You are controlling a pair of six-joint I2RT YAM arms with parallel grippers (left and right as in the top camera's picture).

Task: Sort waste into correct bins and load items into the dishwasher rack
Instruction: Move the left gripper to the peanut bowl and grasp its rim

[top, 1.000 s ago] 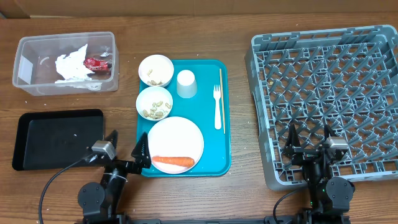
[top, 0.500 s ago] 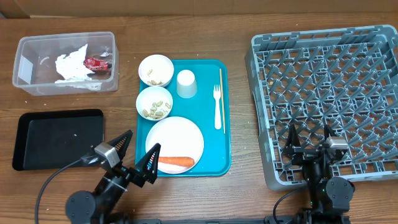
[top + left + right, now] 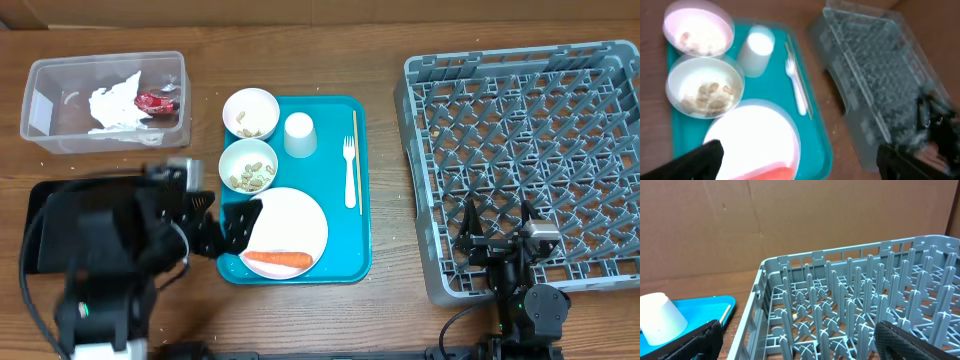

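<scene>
My left gripper moves outward and down onto the nearer white bowl's rim beside the plate next, since that rim lies below and outward of its open fingers.
An orange carrot (image 3: 278,258) lies on the white plate (image 3: 285,222) at the near end of the teal tray (image 3: 340,255). Two bowls (image 3: 250,112) (image 3: 248,165) hold beige bits; a cup (image 3: 300,134), fork (image 3: 350,170) and wooden stick (image 3: 356,150) lie beside them. My left gripper (image 3: 222,222) hovers open at the plate's left edge, nothing between its fingers; its wrist view shows the plate (image 3: 755,130) and carrot (image 3: 765,174) below. My right gripper (image 3: 497,235) stands open over the near edge of the grey rack (image 3: 530,120).
A clear tub (image 3: 40,100) at the far left holds crumpled white paper and a red wrapper. The black tray (image 3: 35,215) is mostly covered by my blurred left arm. In the right wrist view the rack's pegs (image 3: 850,290) fill the view, the cup (image 3: 657,317) to the left.
My left arm has risen and swung away from the table's near edge, now over the black tray, its open gripper at the plate's left edge. The right arm has not moved.
</scene>
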